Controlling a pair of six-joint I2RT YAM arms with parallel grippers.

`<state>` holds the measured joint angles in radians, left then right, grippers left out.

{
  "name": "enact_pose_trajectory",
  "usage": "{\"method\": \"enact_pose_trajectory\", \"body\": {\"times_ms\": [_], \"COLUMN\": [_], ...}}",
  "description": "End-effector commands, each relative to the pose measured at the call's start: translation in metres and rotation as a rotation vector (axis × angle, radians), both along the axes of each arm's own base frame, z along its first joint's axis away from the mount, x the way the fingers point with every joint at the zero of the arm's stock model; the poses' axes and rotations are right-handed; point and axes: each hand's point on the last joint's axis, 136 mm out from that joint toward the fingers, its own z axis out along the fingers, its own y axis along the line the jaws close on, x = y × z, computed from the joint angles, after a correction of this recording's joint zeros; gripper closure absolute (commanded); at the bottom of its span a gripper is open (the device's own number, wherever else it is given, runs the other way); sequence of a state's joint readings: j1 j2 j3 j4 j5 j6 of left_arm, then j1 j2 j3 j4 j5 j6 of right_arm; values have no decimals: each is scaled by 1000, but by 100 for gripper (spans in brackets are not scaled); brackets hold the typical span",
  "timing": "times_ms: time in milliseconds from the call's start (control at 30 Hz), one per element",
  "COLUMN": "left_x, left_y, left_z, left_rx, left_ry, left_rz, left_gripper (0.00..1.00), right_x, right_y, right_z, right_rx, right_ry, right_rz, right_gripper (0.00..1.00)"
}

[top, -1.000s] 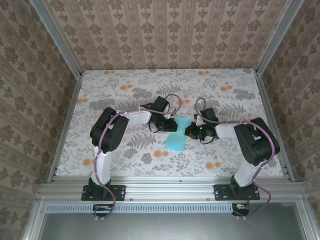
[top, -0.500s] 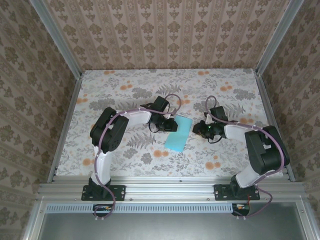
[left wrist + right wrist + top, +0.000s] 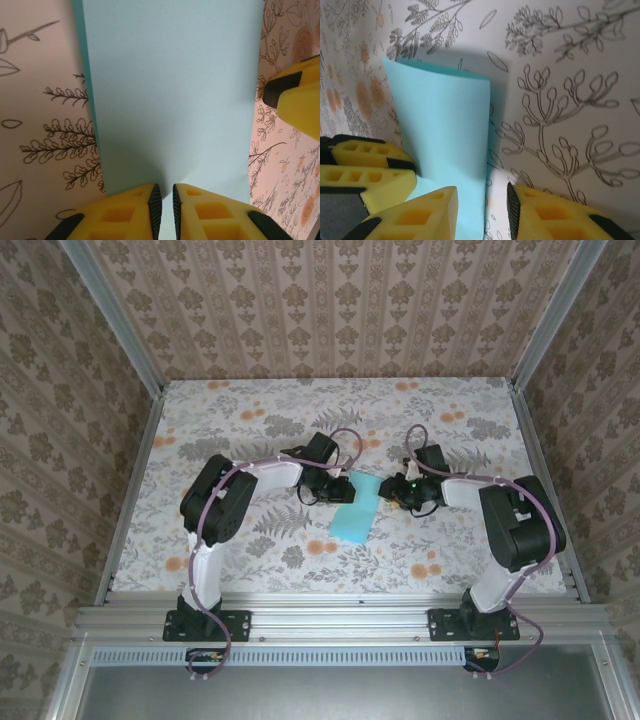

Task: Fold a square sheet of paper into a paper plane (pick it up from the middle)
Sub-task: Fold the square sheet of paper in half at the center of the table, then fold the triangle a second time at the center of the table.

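Note:
The sheet's side edge needs to be between the fingers of my right gripper, so that gripper should move a little toward my left gripper next and then close on the edge.
The square sheet of paper (image 3: 356, 512) lies on the floral table as a long light turquoise rectangle, folded over. My left gripper (image 3: 343, 486) is shut on its far left edge. In the left wrist view the paper (image 3: 170, 90) runs into the narrow slit between that gripper's (image 3: 164, 200) pads. My right gripper (image 3: 388, 490) stands open at the sheet's far right edge. In the right wrist view one jaw of the right gripper (image 3: 481, 195) is over the paper (image 3: 445, 120) and the other is over bare table. A paper plane is out of view.
The table (image 3: 250, 430) is walled with patterned panels and aluminium posts. The left gripper's yellow fingers (image 3: 370, 167) show beside the right gripper, close to it. A right gripper finger (image 3: 295, 100) shows in the left wrist view. Free tabletop lies behind and in front of the paper.
The right gripper let go of the paper, opened, drew off to the right, then came back to the paper's right edge. The pinched paper flattened into a rectangle. The left gripper stayed put.

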<state>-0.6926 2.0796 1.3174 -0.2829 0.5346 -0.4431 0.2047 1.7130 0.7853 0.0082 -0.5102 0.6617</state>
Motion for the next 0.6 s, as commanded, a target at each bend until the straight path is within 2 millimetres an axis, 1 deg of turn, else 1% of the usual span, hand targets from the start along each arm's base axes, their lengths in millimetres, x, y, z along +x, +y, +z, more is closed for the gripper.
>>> {"method": "enact_pose_trajectory", "body": {"times_ms": [0,167,367,567], "left_x": [-35,-35,-36,-36], "left_y": [67,68,68,67], "left_z": [-86,-86,-88,-87], "left_rx": [319,321,321,320], "left_ry": [134,132,136,135], "left_rz": [18,18,15,16], "left_gripper": [79,79,79,79], "right_x": [13,18,25,18], "right_y": [8,8,18,31], "right_z": [3,-1,6,12], "right_rx": [29,12,57,111], "right_ry": [-13,-2,-20,-25], "right_rz": [15,26,50,101], "right_gripper": [65,64,64,64]}}
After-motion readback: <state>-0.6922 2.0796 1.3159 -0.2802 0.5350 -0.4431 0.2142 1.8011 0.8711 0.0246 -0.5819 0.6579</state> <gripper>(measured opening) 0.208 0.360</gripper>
